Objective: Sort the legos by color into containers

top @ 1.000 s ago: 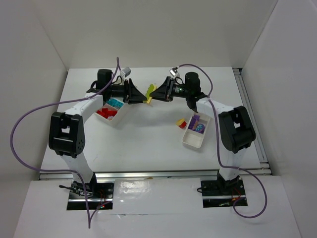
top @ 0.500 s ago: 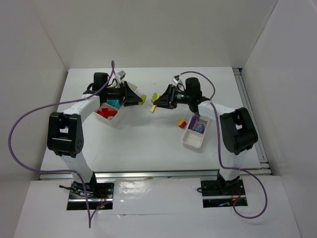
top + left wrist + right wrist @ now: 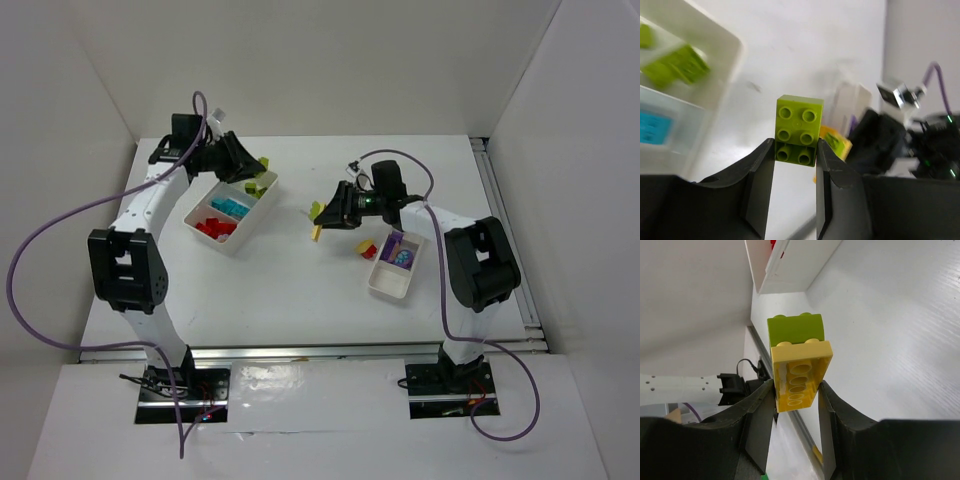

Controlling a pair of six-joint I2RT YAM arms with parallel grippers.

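Observation:
The left gripper will next tip downward and go down over the long tray's far section (image 3: 259, 186) (image 3: 679, 64), where lime legos already lie, and open there.
My left gripper (image 3: 258, 165) is shut on a lime green lego (image 3: 799, 127) and holds it above the far end of the long white tray (image 3: 243, 236). That tray holds red legos (image 3: 212, 228), cyan legos (image 3: 232, 208) and lime legos (image 3: 258, 188) in separate compartments. My right gripper (image 3: 319, 216) is shut on a yellow lego (image 3: 800, 377) with a second lime lego (image 3: 795, 329) stuck on its far end, held above the table's middle. The smaller tray (image 3: 384, 284) holds purple legos (image 3: 398, 252).
A red and yellow lego (image 3: 366, 248) lies on the table just left of the smaller tray. The long tray's corner shows at the top of the right wrist view (image 3: 790, 262). White walls stand on three sides. A rail runs along the table's right edge.
The two grippers, which met at the table's middle, have pulled apart. The left one swung back-left over the long tray with a lime lego. The right one moved nearer, keeping the yellow and lime legos.

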